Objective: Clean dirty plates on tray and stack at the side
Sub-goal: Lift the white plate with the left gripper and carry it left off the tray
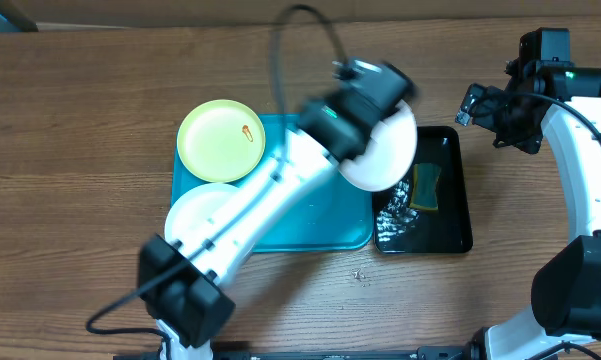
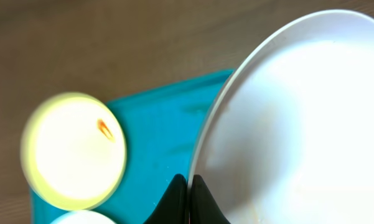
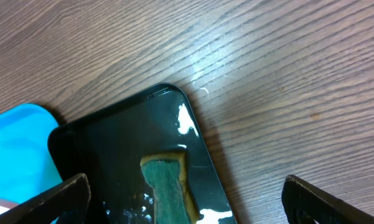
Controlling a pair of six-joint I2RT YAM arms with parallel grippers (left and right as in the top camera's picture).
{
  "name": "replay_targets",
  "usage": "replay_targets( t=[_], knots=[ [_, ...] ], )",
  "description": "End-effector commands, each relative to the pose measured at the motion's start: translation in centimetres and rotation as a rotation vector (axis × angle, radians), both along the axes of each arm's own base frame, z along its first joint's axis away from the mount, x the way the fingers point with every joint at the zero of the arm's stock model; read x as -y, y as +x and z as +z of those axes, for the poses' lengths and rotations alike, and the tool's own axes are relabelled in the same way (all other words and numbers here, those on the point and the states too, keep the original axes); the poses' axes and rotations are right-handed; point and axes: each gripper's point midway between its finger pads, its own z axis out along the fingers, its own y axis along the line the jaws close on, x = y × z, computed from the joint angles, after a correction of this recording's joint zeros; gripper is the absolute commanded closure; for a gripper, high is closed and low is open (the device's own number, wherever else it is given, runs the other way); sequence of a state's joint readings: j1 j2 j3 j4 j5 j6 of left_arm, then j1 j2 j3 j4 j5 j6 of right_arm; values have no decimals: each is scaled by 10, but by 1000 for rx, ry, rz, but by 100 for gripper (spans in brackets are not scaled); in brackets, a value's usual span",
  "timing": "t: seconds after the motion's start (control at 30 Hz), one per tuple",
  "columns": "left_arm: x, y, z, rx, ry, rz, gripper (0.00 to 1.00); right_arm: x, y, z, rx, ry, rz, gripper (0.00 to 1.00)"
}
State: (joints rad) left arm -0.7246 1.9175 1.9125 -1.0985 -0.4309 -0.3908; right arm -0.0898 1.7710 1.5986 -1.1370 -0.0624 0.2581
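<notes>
My left gripper will move the white plate to the left in the overhead view, past the yellow-green plate, and lower it onto the bare table there [image 1: 108,152].
My left gripper [image 2: 190,199] is shut on the rim of a white plate [image 2: 299,124] and holds it tilted above the right side of the turquoise tray [image 1: 320,235]; overhead, that plate [image 1: 385,160] overlaps the black tray's left edge. A pale yellow-green plate [image 1: 220,140] with an orange-red smear lies at the tray's back left and also shows in the left wrist view [image 2: 74,149]. Another white plate [image 1: 195,210] lies at the tray's front left, partly under my left arm. My right gripper [image 3: 187,199] is open and empty, above the black tray's far right corner.
A narrow black tray [image 1: 458,200] stands right of the turquoise tray. It holds a green and yellow sponge [image 3: 171,190], also seen overhead [image 1: 425,185], and shows white glare. The wooden table [image 1: 80,100] lies all round.
</notes>
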Motion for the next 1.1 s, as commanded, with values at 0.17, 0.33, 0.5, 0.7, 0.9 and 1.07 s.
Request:
replay_targets(
  t=[0.17, 0.33, 0.5, 0.7, 0.9, 1.07],
  knots=[
    [-132, 36, -20, -316, -400, 302, 96, 0, 3, 8, 25, -6, -4, 0],
    [-247, 32, -27, -352, -440, 579, 96, 0, 3, 8, 25, -6, -4, 0],
    [-347, 9, -30, -350, -481, 833, 96, 0, 3, 8, 25, -6, -4, 0],
    [-429, -31, -34, -334, -475, 1080, 96, 0, 3, 8, 25, -6, -4, 0],
    [-473, -61, -50, -337, -438, 1232, 96, 0, 3, 8, 25, -6, -4, 0],
    [-497, -74, -72, -322, -331, 1299, 96, 0, 3, 8, 25, -6, -4, 0]
  ],
)
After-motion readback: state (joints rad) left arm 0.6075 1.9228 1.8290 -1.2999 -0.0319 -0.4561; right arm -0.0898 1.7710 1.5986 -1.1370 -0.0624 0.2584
